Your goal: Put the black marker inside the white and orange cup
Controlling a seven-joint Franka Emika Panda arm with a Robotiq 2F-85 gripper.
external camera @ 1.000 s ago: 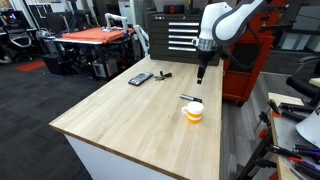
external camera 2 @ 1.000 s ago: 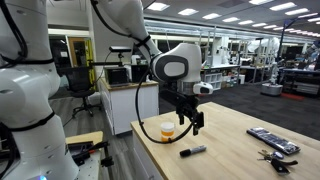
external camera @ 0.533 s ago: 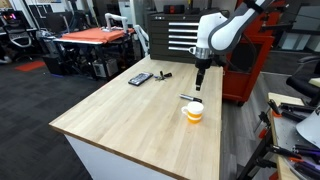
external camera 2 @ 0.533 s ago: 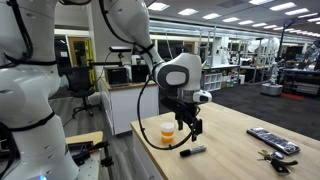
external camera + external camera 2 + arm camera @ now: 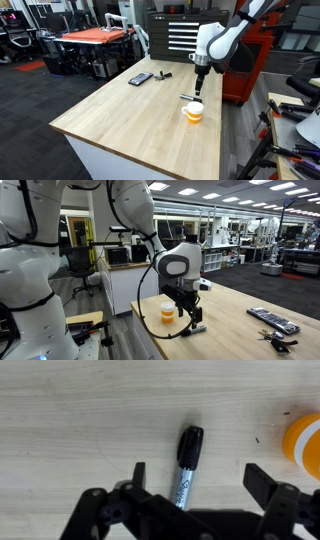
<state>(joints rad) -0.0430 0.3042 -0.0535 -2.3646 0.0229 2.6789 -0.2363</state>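
Observation:
I will next lower my gripper around the marker's grey body (image 5: 183,486) and close it across the body's sides, because the marker's body is below my gripper, between its open fingers.
The black marker (image 5: 187,460), with a black cap and a grey labelled body, lies flat on the wooden table. It also shows in both exterior views (image 5: 187,98) (image 5: 195,329). The white and orange cup (image 5: 194,111) stands upright just beside it and also shows in the other exterior view (image 5: 166,311); the wrist view shows only its orange edge (image 5: 305,445). My gripper (image 5: 198,472) is open and hangs low right over the marker, one finger on each side, not touching it. It shows in both exterior views (image 5: 199,89) (image 5: 192,319).
A flat dark rectangular device (image 5: 140,78) and a short chunky dark object (image 5: 165,74) lie further along the table. In an exterior view the device (image 5: 272,320) has keys (image 5: 270,335) near it. The table edge is close to the cup.
My gripper has come down towards the table and now sits over the marker. The marker and the cup have not moved.

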